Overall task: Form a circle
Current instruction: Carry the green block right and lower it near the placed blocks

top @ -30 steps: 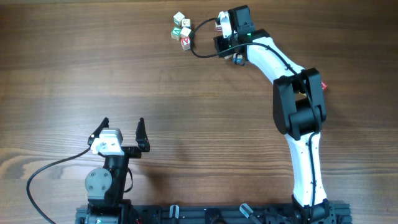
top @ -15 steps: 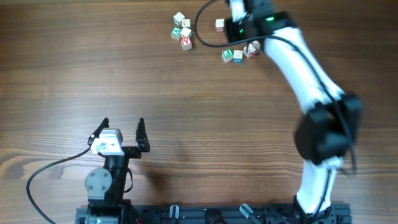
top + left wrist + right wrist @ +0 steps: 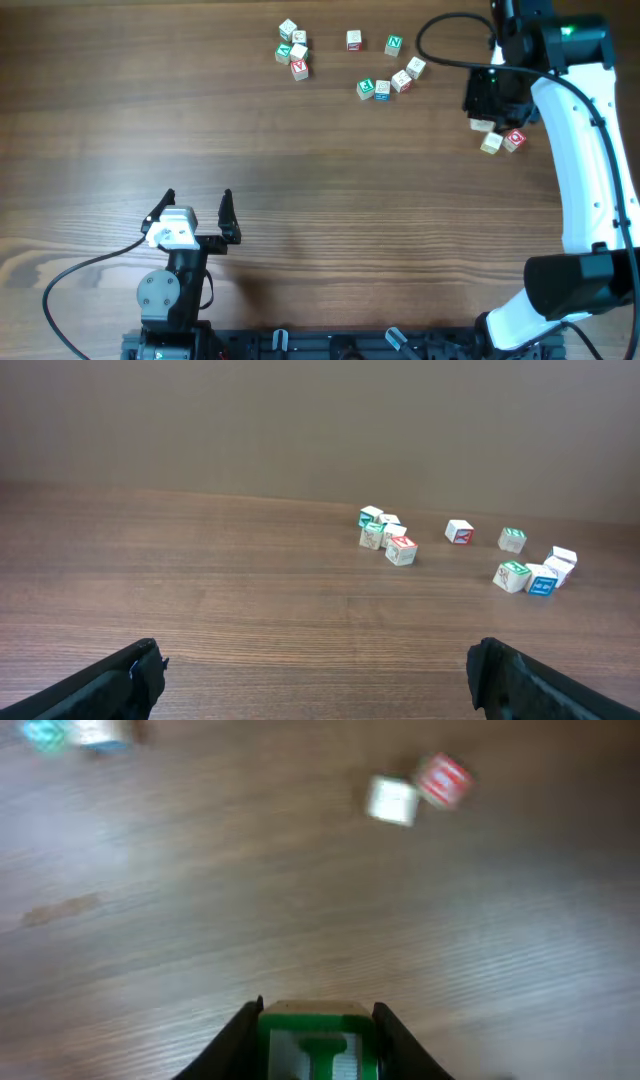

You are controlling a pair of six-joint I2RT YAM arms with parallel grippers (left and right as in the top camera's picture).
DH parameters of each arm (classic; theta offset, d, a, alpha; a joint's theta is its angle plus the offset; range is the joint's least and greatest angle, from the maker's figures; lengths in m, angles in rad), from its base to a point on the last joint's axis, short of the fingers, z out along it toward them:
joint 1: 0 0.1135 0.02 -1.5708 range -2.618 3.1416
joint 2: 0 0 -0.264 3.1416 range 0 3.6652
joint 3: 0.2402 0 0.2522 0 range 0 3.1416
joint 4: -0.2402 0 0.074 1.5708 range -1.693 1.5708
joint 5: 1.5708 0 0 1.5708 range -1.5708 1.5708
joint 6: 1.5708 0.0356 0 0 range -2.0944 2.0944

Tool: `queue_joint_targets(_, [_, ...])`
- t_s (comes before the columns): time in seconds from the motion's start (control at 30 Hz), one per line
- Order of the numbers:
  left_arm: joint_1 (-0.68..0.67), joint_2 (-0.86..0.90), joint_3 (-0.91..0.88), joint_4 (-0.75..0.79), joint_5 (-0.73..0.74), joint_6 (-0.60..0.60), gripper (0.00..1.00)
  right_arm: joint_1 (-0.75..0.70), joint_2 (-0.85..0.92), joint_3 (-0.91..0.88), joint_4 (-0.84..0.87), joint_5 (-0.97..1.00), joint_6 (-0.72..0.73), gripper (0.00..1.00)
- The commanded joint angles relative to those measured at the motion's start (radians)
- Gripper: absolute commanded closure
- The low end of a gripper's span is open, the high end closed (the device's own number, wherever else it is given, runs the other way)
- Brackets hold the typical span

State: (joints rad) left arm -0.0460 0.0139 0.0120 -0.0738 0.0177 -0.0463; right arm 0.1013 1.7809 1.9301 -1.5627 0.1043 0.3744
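Next, my right gripper turns and moves down to the bare wood by the red-lettered block's near side to release its block, since that wood lies open.
Small wooden letter blocks lie scattered along the far side of the table. One tight cluster (image 3: 292, 48) sits just left of centre, and loose blocks (image 3: 383, 89) curve across the far middle. A plain block (image 3: 491, 144) and a red-lettered block (image 3: 514, 139) lie at the far right. They also show in the right wrist view as the plain block (image 3: 392, 800) and the red one (image 3: 441, 780). My right gripper (image 3: 318, 1020) is shut on a green-lettered block (image 3: 318, 1045) and hangs just beyond that pair (image 3: 490, 100). My left gripper (image 3: 196, 208) rests open near the front, holding nothing.
The left wrist view looks across bare wood to the blocks (image 3: 385, 535) far ahead. My right arm (image 3: 590, 150) runs down the table's right side. A black cable (image 3: 440, 35) loops beside the right wrist.
My right arm has swung from the far middle over to the far right, its fingers closing on the green-lettered block. Blocks it covered in the far middle now show. The left arm has not moved.
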Motion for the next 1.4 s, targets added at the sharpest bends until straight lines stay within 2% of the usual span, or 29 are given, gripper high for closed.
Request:
queue_joint_targets(0.0, [-0.005, -0.008, -0.006, -0.001, 0.016, -0.006, 0.0, -0.06, 0.01, -0.008, -0.046, 0.142, 0.216, 0.88])
queue_joint_targets(0.13, [-0.005, -0.008, -0.006, -0.001, 0.016, -0.006, 0.0, -0.146, 0.01, -0.008, -0.039, 0.202, 0.359, 0.88])
queue_joint_targets(0.27, [-0.005, -0.008, -0.006, -0.001, 0.016, -0.006, 0.0, -0.167, 0.008, -0.026, -0.046, 0.204, 0.358, 0.89])
queue_joint_targets(0.37, [-0.005, -0.008, -0.006, -0.001, 0.016, -0.006, 0.0, -0.179, 0.008, -0.164, -0.019, 0.274, 0.414, 0.88])
queue_joint_targets(0.47, [-0.005, -0.008, -0.006, -0.001, 0.016, -0.006, 0.0, -0.196, 0.008, -0.328, 0.154, 0.201, 0.413, 0.89])
queue_joint_targets(0.67, [-0.005, -0.008, -0.006, -0.001, 0.016, -0.006, 0.0, -0.216, 0.008, -0.599, 0.469, 0.201, 0.442, 0.88])
queue_joint_targets(0.87, [-0.005, -0.008, -0.006, -0.001, 0.016, -0.006, 0.0, -0.23, 0.009, -0.647, 0.685, 0.208, 0.41, 0.85])
queue_joint_targets(0.97, [-0.005, -0.008, -0.006, -0.001, 0.016, -0.006, 0.0, -0.23, 0.009, -0.739, 0.803, 0.151, 0.411, 0.85])
queue_joint_targets(1.33, [-0.005, -0.008, -0.006, -0.001, 0.016, -0.006, 0.0, -0.234, 0.013, -0.79, 0.858, 0.217, 0.448, 0.82])
queue_joint_targets(1.37, [-0.005, -0.008, -0.006, -0.001, 0.016, -0.006, 0.0, -0.234, 0.013, -0.816, 0.89, 0.217, 0.448, 0.77])
